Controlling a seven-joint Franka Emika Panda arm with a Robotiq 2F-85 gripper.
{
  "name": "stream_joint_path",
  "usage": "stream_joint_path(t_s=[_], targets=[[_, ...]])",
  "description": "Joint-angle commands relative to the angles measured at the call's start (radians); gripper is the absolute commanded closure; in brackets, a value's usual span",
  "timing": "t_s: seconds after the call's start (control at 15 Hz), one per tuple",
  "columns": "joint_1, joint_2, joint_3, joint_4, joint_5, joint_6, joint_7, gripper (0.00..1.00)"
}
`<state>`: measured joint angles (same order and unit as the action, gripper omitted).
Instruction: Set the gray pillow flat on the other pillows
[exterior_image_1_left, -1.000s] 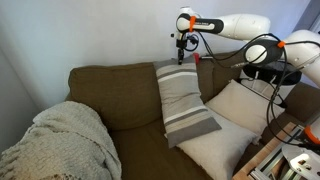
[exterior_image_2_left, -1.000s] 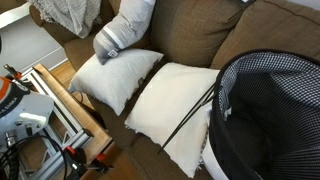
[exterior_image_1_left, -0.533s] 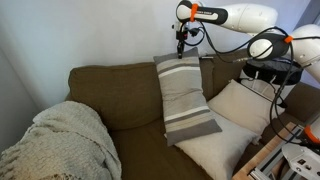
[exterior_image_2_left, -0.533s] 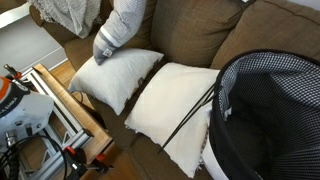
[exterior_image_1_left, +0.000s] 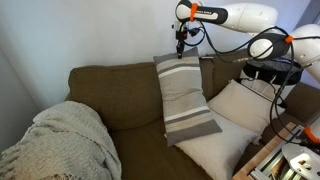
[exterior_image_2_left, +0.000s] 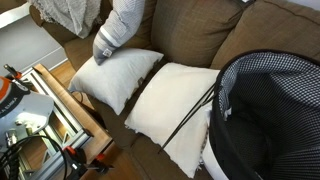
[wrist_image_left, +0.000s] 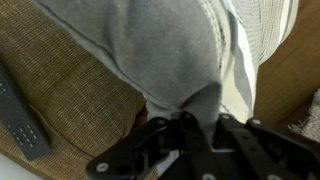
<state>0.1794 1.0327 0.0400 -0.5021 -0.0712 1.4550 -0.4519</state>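
Note:
The gray pillow still hangs upright, so I need to turn next, carry its top edge toward the cream pillow beside the black basket and release it there.
The gray pillow hangs upright against the brown sofa back, its striped lower end resting on a cream pillow. My gripper is shut on the pillow's top edge. In the wrist view the gray fabric bunches down into my jaws. Both exterior views show the two cream pillows lying side by side on the seat, one under the gray pillow's lower corner, the other beside it.
A knitted beige blanket lies on the sofa's far arm. The brown sofa back is behind the pillow. A wooden frame with equipment stands by the sofa edge. A checked black basket-like object fills a near corner.
My gripper has risen slightly with the gray pillow's top edge during the first half second, stretching the pillow taller; since then nothing has visibly moved.

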Motion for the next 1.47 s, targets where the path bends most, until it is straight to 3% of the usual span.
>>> stream_joint_path(t_s=[0.0,0.27,0.6,0.67,1.07,1.13,1.2,1.4], targets=[[-0.036,-0.032,-0.034,-0.031,-0.002,-0.075,0.117,0.96],[-0.079,-0.043,-0.062,-0.037,0.014,-0.102,0.257,0.96],[-0.119,-0.042,-0.051,-0.048,0.055,-0.152,0.472,0.96],[-0.107,-0.009,-0.059,-0.008,0.020,-0.122,0.383,0.85],[-0.111,-0.009,-0.058,-0.011,0.034,-0.124,0.442,0.85],[-0.111,-0.009,-0.058,-0.011,0.034,-0.124,0.444,0.96],[-0.094,-0.013,-0.092,-0.013,0.005,-0.122,0.530,0.96],[-0.116,-0.039,-0.125,-0.056,-0.014,-0.180,0.625,0.96]])
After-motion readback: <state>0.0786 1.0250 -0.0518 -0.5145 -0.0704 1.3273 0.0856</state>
